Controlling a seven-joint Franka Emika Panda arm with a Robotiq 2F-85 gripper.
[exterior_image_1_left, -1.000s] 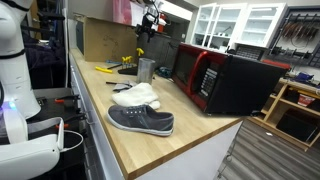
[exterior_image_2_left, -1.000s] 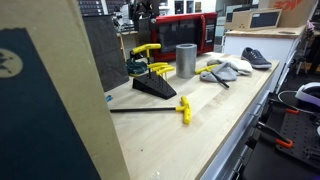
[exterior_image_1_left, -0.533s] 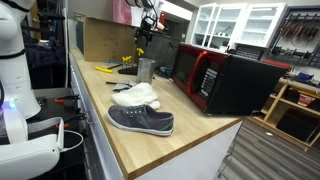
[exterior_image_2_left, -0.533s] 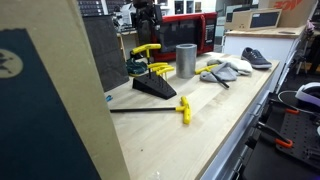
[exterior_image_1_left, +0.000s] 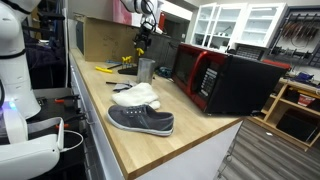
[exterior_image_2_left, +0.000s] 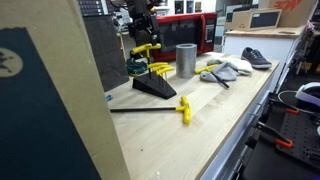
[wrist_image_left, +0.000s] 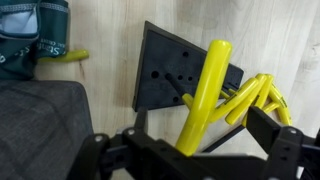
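The gripper stays in place above the black stand and closes on the handle next, since the tall yellow handle (exterior_image_2_left: 146, 47) (wrist_image_left: 203, 100) already stands between my open fingers.
My gripper (wrist_image_left: 200, 140) is open and hangs just above a black stand (wrist_image_left: 165, 70) holding several yellow T-handle hex keys. One tall yellow key (wrist_image_left: 205, 85) stands between the two fingers, which are spread wide on either side and do not touch it. In both exterior views the gripper (exterior_image_2_left: 140, 30) (exterior_image_1_left: 141, 38) sits over the stand (exterior_image_2_left: 150, 88) at the far end of the wooden counter.
A metal cup (exterior_image_2_left: 186, 60) stands beside the stand. A loose yellow-handled key (exterior_image_2_left: 184, 108) lies on the counter. A white cloth (exterior_image_1_left: 137, 96) and a grey shoe (exterior_image_1_left: 140, 120) lie further along. A red-and-black microwave (exterior_image_1_left: 225, 78) stands by the wall, and a teal object (wrist_image_left: 35, 35) lies near the stand.
The gripper has come almost straight down toward the yellow keys. Nothing on the counter has moved.
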